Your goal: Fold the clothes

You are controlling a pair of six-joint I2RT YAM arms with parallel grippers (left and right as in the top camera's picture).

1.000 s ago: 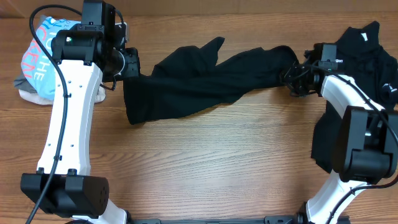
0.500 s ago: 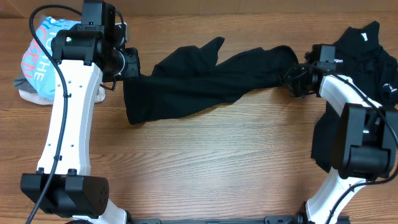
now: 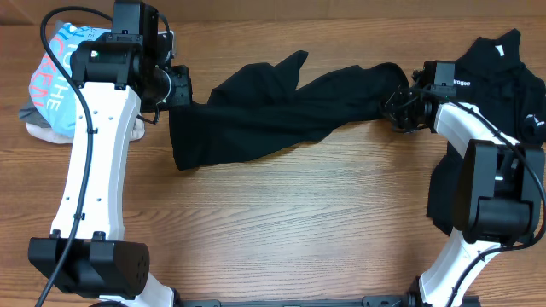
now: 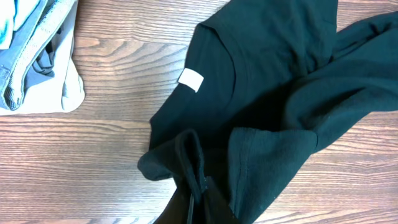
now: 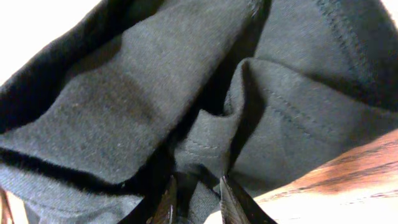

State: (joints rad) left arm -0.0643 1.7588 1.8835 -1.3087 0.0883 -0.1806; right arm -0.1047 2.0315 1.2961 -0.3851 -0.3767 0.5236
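Observation:
My left gripper will lift the black shirt's edge high next, then swing outward and down and let it go on the bare wood next to the light-blue tee, because the black shirt is bunched up.
A black shirt lies stretched across the wooden table between my two grippers. My left gripper is shut on its left edge; the left wrist view shows the fingers pinching a fold below the collar and white neck tag. My right gripper is at the shirt's right end, its fingers closed on a bunched fold of black cloth. More black shirts lie piled at the right.
A light-blue lettered tee sits on grey and beige garments at the far left, also seen in the left wrist view. Bare wood table lies in front of the shirt.
My right gripper has shifted slightly left and down with the shirt's right end. The left arm has not moved.

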